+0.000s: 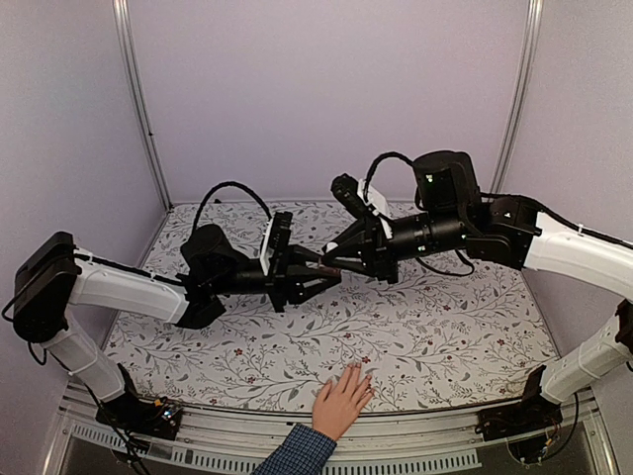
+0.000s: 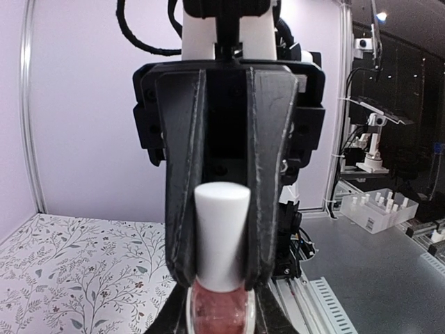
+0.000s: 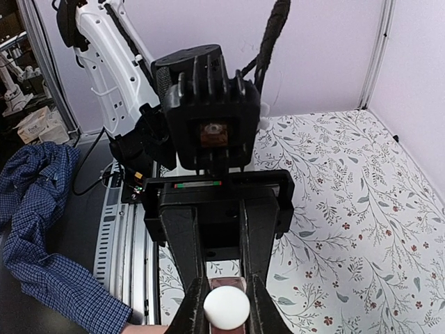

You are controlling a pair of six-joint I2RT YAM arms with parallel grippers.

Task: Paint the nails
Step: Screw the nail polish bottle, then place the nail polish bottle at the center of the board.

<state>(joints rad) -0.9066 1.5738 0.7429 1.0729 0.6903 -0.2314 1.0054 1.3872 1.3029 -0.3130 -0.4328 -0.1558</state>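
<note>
My right gripper is above bare floral tablecloth. Next it needs to lower the closed bottle (image 2: 219, 312) by its white cap onto that clear patch and let go of it upright.
A light-skinned hand (image 1: 341, 401) with a blue checked cuff (image 1: 297, 453) lies flat at the table's near edge, its tiny nails (image 1: 358, 375) pointing away from me. Both grippers meet in mid-air above the table's middle, well beyond the hand. My left gripper (image 1: 311, 272) (image 2: 219, 309) is letting go of the body of the small pink bottle (image 2: 219, 312). My right gripper (image 1: 332, 259) (image 3: 226, 306) is shut on the bottle's white cap (image 3: 226, 308) (image 2: 222, 236). The cap sits on the bottle. No brush shows.
The floral tablecloth (image 1: 425, 336) covers the table between lilac walls. The person's blue checked sleeve (image 3: 42, 229) hangs past the table's near edge beside the metal rail (image 1: 396, 460).
</note>
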